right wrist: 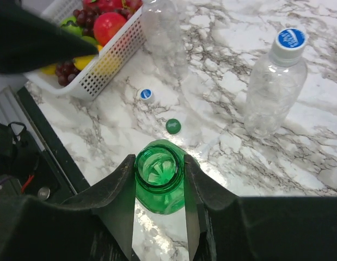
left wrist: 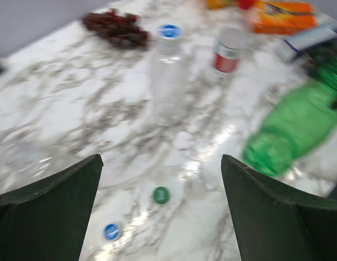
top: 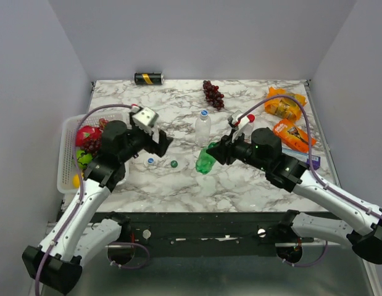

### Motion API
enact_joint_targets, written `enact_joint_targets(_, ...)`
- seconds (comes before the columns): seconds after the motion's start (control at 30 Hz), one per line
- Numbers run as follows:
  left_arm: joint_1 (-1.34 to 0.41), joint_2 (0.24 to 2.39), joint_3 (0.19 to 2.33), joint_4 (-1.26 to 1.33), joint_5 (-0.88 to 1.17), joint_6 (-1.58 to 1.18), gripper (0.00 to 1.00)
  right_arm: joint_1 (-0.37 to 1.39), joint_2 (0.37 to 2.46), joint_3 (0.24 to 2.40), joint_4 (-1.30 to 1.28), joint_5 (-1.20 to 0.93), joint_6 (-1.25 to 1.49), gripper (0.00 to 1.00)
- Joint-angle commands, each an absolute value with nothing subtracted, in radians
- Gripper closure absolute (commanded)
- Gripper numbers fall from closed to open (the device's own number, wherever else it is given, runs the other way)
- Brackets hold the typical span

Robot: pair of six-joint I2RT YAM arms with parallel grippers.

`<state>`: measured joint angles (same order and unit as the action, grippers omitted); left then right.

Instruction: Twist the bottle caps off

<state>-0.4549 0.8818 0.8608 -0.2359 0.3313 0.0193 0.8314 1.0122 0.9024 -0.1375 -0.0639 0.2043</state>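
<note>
My right gripper travels left in the top view and down next, and releases the green bottle on the marble outward of the green cap (top: pixel 173 164), because the green bottle's top is open.
My right gripper (top: pixel 215 152) is shut on the neck of the translucent green bottle (top: pixel 206 161), which is tilted and has no cap; its open mouth (right wrist: pixel 159 168) sits between my jaws. A green cap (top: pixel 173 164) and a blue cap (top: pixel 150 160) lie loose on the marble. A clear bottle with a blue cap (top: pixel 203 125) stands upright in the middle. A bottle with a red label (left wrist: pixel 227 51) stands behind it. An uncapped clear bottle (right wrist: pixel 163 30) stands near the basket. My left gripper (left wrist: pixel 160 209) is open and empty above the two loose caps.
A white basket (top: pixel 66 161) of fruit sits at the left edge. Dark grapes (top: pixel 213 94) and a black-and-gold can (top: pixel 149 78) lie at the back. Orange snack packs (top: pixel 284 106) lie at the right. The table's front edge is near the caps.
</note>
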Motion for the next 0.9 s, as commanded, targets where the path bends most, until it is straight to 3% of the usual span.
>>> enact_joint_targets(0.0,-0.275,0.804,0.891,-0.235,0.103,-0.11,0.01,0.916,1.066,0.965,-0.143,0.015,0.152,0.99)
enact_joint_targets(0.23,-0.186,0.762,0.864,-0.221,-0.058,-0.156,0.01,0.973,1.286,1.095,-0.074,0.066,0.121,0.99)
enact_joint_targets(0.6,-0.186,0.762,0.85,-0.195,-0.002,-0.196,0.01,0.969,1.687,1.406,-0.048,0.133,0.009,0.99)
enact_joint_targets(0.87,-0.186,0.75,0.848,-0.192,-0.002,-0.187,0.01,0.945,1.853,1.531,-0.026,0.204,-0.012,0.99)
